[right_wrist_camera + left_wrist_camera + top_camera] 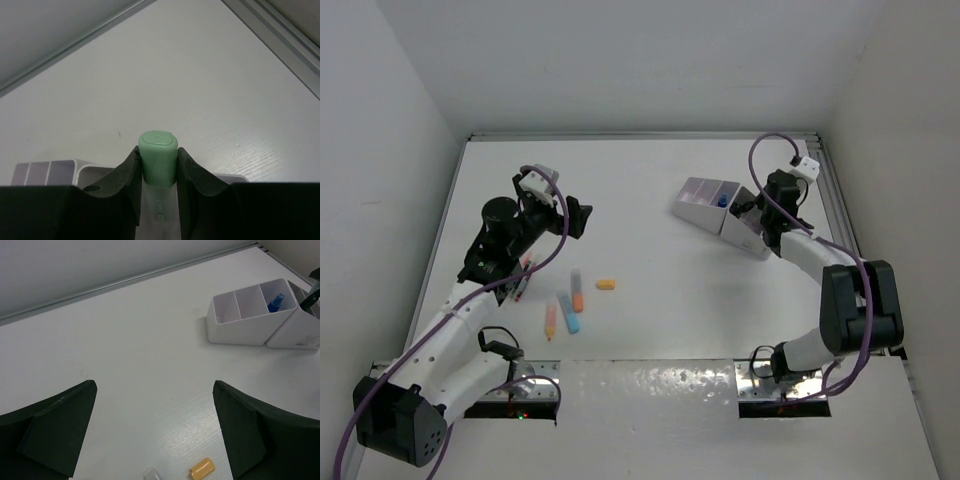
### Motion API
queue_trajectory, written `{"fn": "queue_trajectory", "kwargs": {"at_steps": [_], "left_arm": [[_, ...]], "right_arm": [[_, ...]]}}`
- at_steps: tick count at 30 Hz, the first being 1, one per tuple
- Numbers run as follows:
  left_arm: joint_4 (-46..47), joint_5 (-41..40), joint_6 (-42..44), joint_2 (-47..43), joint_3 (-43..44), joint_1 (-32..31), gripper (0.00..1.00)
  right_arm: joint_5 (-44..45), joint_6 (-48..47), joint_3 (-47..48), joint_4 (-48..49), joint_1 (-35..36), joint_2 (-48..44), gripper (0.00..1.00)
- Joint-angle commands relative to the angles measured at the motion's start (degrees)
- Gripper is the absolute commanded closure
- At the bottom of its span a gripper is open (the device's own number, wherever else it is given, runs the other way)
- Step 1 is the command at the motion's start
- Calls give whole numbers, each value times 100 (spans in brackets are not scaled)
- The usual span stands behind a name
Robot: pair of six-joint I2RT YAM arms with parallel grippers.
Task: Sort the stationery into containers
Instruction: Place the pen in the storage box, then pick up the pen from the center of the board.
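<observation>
The robot will swing its open left gripper back and down next, onto the body of the orange marker nearest its base lying loose outside the organizer (85,169), and close the gripper.
My right gripper (158,156) is shut on a green-capped marker (158,144) with a translucent body, held cap-up just above the white organizer (85,169). In the top view this gripper (752,212) hangs over the organizer's right end (703,211). One compartment holds a small blue-capped bottle (276,302). My left gripper (576,218) stands wide open and empty above the table's left half. Below it lie an orange eraser (606,284), an orange marker (578,296), a blue marker (568,314), another orange marker (551,321) and thin red pens (524,278).
In the left wrist view the organizer (250,332) is at the far right, and the orange eraser (202,468) and a pale grey piece (152,475) lie at the lower edge. White walls enclose the table, and a metal rail (640,136) runs along the back.
</observation>
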Motion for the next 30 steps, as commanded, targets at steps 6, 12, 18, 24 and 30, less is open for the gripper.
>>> {"fn": "queue_trajectory", "kwargs": {"at_steps": [6,12,18,24,30], "left_arm": [[117,-138,101,-51,7,81,0],[-14,-208,137,-51,-10,81,0],[-830,-541,84,-15,138,81,6],[-2543,-972,-197,265,402,81,53],[-2634,-1416,-408,871,525,45,55]], "right_arm": [[-94,-236,-84,366,-10,121,57],[-516,-429,-5,172,-1,-291,33],[-437,-798,285,-469,306,-1081,31],[-1145,-1291,681,-1760,1237,-1584,63],[-1940,-1537,497,-2254,2782,-1033,47]]}}
